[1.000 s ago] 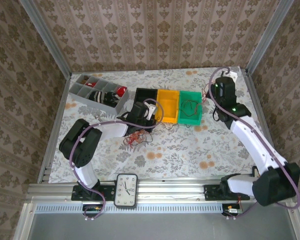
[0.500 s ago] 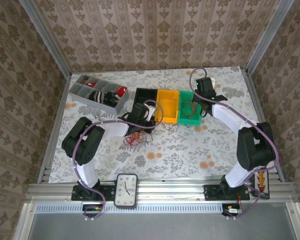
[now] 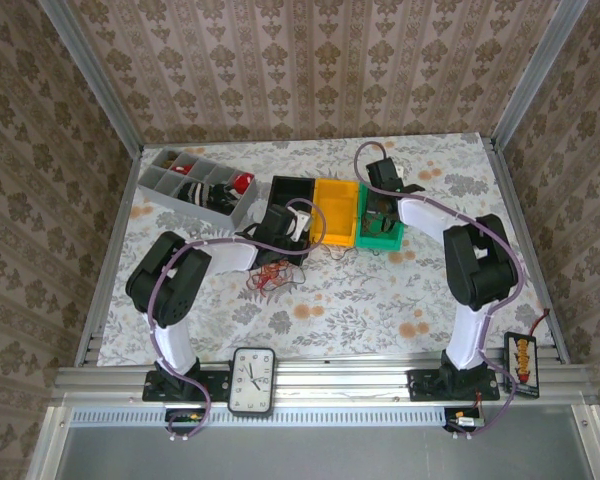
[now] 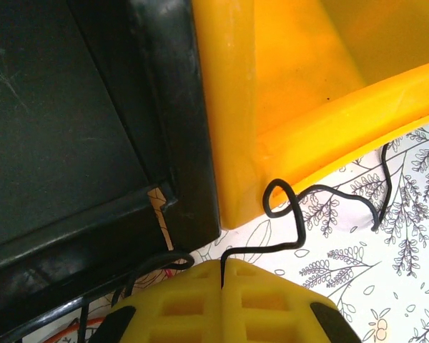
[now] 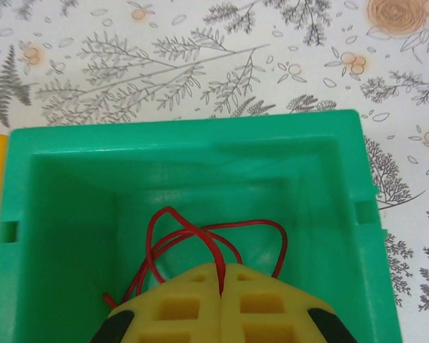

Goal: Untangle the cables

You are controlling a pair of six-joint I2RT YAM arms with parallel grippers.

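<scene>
The right gripper moves sideways toward the green bin's right side point(image 5: 341, 132) next, away from the yellow bin, and releases the red cable, because its loops already hang inside.
My left gripper point(image 4: 223, 263) is shut on a thin black cable point(image 4: 294, 223). The cable curls up past the front corner of the yellow bin point(image 4: 272, 78) and trails right over the tablecloth. The black bin point(image 4: 64, 136) lies just left of it. A tangle of red and orange cables point(image 3: 270, 275) lies on the table under the left forearm. Over the green bin point(image 5: 71, 179), my right gripper point(image 5: 220, 277) is shut on a red cable point(image 5: 200, 230), whose loops hang inside the bin.
Black point(image 3: 288, 188), yellow point(image 3: 335, 212) and green point(image 3: 388, 238) bins stand in a row at mid-table. A grey divided tray point(image 3: 195, 185) with small parts sits at the back left. A clock point(image 3: 253, 380) rests on the front rail, and a pendant point(image 3: 525, 355) lies at the right.
The right arm has swung left from the back right corner to over the green bin. The left arm has barely moved.
</scene>
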